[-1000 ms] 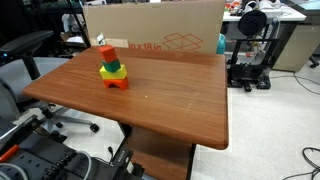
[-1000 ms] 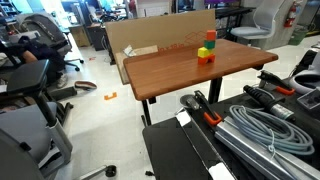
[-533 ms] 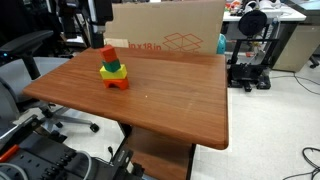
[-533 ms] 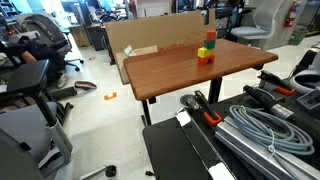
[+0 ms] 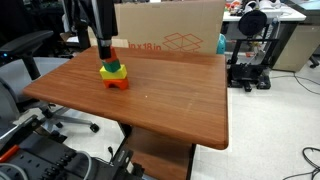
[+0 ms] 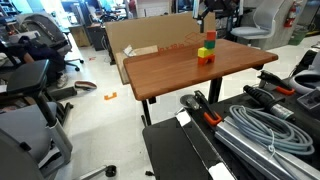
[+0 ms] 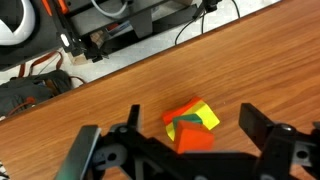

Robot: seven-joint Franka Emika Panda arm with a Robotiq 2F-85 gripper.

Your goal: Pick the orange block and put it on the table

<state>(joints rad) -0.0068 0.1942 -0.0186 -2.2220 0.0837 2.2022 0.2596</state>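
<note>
The orange block sits below my gripper, between its open fingers, so next I should move my gripper outward and down around the block's opposite sides and close on it.
The orange block (image 7: 193,138) is the top cube of a small stack, seen from above in the wrist view. It rests on a green block (image 7: 182,125), a yellow block (image 7: 205,116) and a wider orange legged block (image 5: 117,83). The stack stands on the reddish-brown table (image 5: 170,100), about midway between its near and far sides. My gripper (image 7: 194,116) is open, directly above the stack, a finger on either side and not touching it. In an exterior view the gripper (image 5: 104,47) hides most of the orange block. In an exterior view the orange block (image 6: 211,38) shows below the gripper (image 6: 207,20).
A large cardboard box (image 5: 170,35) stands along the table's far edge, behind the stack. Office chairs (image 6: 30,70) and a black equipment stand (image 5: 250,50) surround the table. Cables and black gear (image 6: 250,130) lie in the foreground.
The arm has come into view and moved down over the stack; the gripper now hangs just above the orange block. The blocks have not moved.
</note>
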